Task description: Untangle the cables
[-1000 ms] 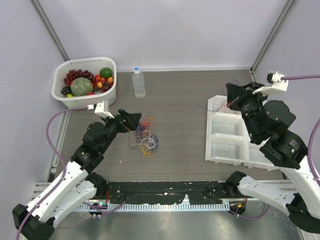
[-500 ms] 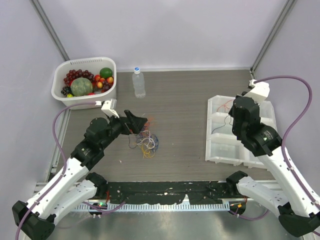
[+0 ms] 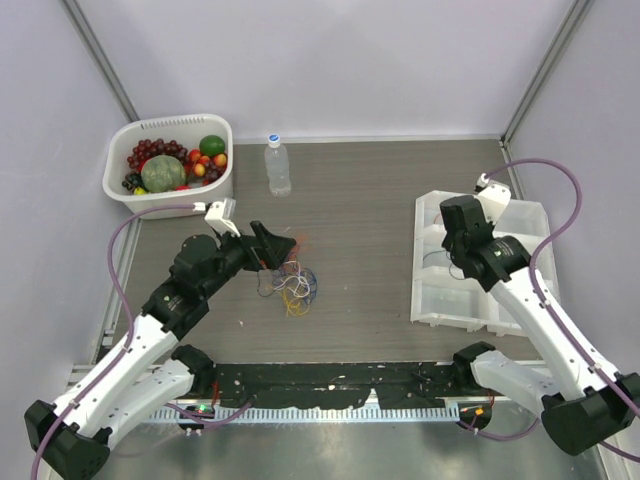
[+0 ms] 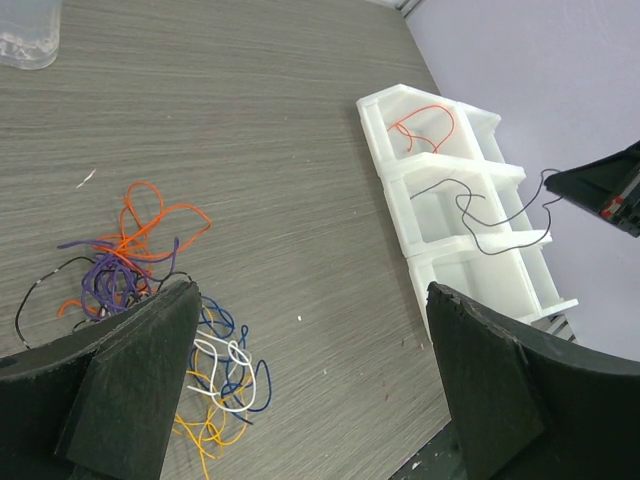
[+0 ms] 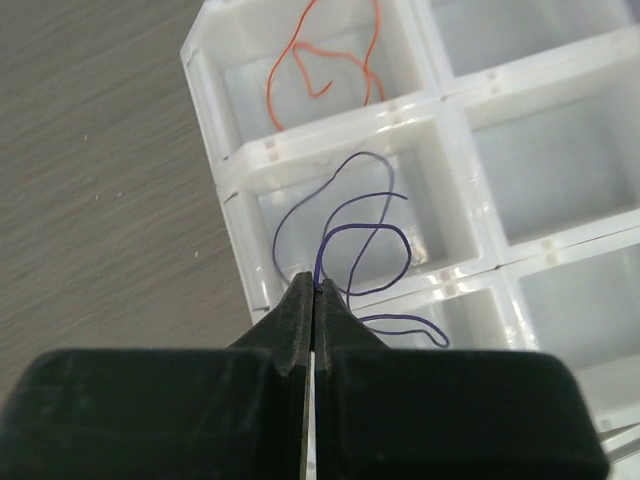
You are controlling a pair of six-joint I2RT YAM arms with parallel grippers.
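Note:
The purple cable's loops already hang over the white tray's section (image 3: 440, 263) (image 5: 348, 218) beside the orange cable's. My right gripper goes down toward the section's bottom and releases the purple cable next.
The tangle of cables (image 3: 292, 280) lies on the table mid-left, with purple (image 4: 110, 280), orange (image 4: 150, 215), blue (image 4: 235, 350), white (image 4: 220, 360) and yellow (image 4: 200, 435) loops. My left gripper (image 3: 280, 245) (image 4: 315, 320) hovers over its right side, open and empty. My right gripper (image 3: 455, 258) (image 5: 315, 285) is shut on one thin dark purple cable (image 5: 370, 232). That cable dangles over the middle left compartment of the white tray (image 3: 418, 262) (image 5: 235, 190). An orange cable (image 5: 320, 70) (image 4: 425, 125) lies in the compartment behind it.
A white basket (image 3: 170, 122) of fruit stands at the back left. A clear water bottle (image 3: 278, 167) is upright beside it. The tray (image 4: 385, 140) has several compartments on the right side of the table. Walls enclose the back and both sides.
My right arm has come down toward the tray's left compartments, keeping the thin cable pinched. The left gripper edged slightly right above the tangle.

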